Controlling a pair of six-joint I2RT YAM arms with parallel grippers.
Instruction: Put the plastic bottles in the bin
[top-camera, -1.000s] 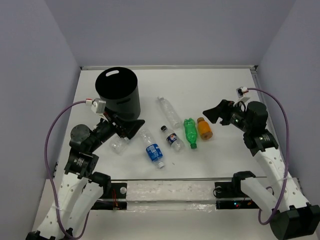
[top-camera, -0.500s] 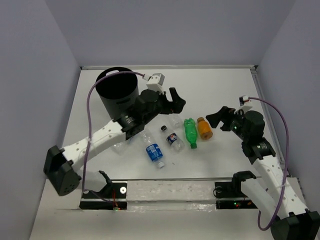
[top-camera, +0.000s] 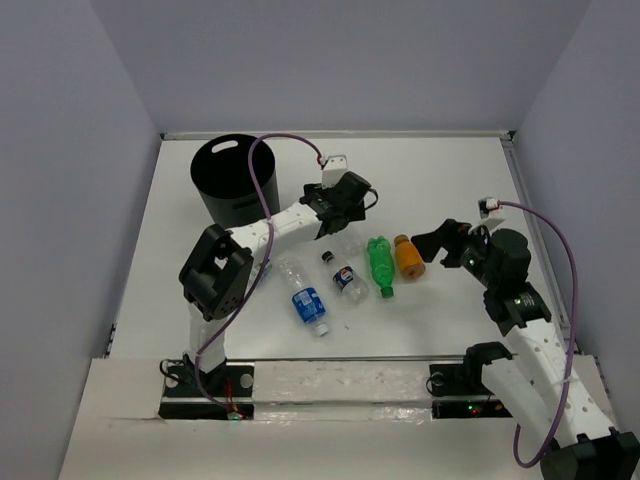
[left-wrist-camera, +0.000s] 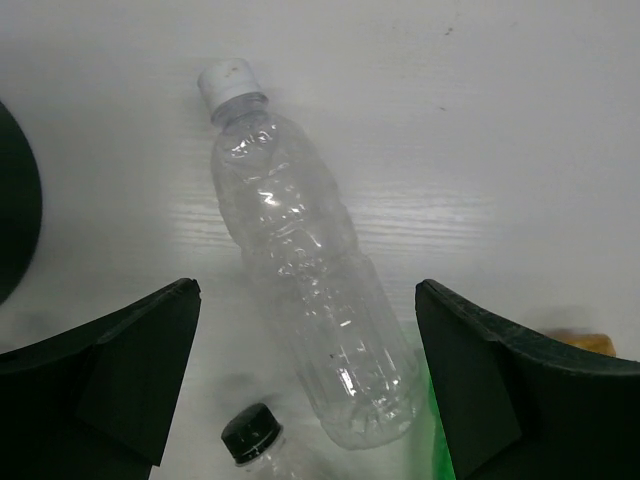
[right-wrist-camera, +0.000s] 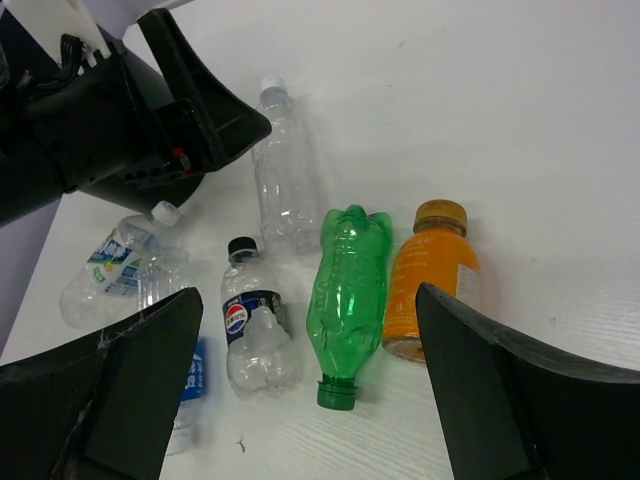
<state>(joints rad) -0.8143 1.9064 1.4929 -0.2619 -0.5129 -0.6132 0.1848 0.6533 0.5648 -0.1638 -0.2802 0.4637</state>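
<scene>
Next, my left gripper needs to move down toward the white cap and turn to straddle the clear bottle's shoulder, since the bottle lies slanted between the open fingers.
The black bin stands at the back left. My left gripper is open and empty, hovering over a clear bottle with a white cap; its jaws straddle that bottle in the left wrist view. Beside it lie a cola bottle, a green bottle, an orange bottle and a blue-labelled bottle. My right gripper is open and empty, just right of the orange bottle, with that bottle between it and the green one. A crushed clear bottle lies farther left.
The bin's rim shows at the left edge of the left wrist view. The left arm stretches across the table from its base to the bottles. Grey walls enclose the white table on three sides.
The left arm has swung from the left side of the table, past the bin, to above the clear bottle. The right gripper has shifted slightly down and right.
</scene>
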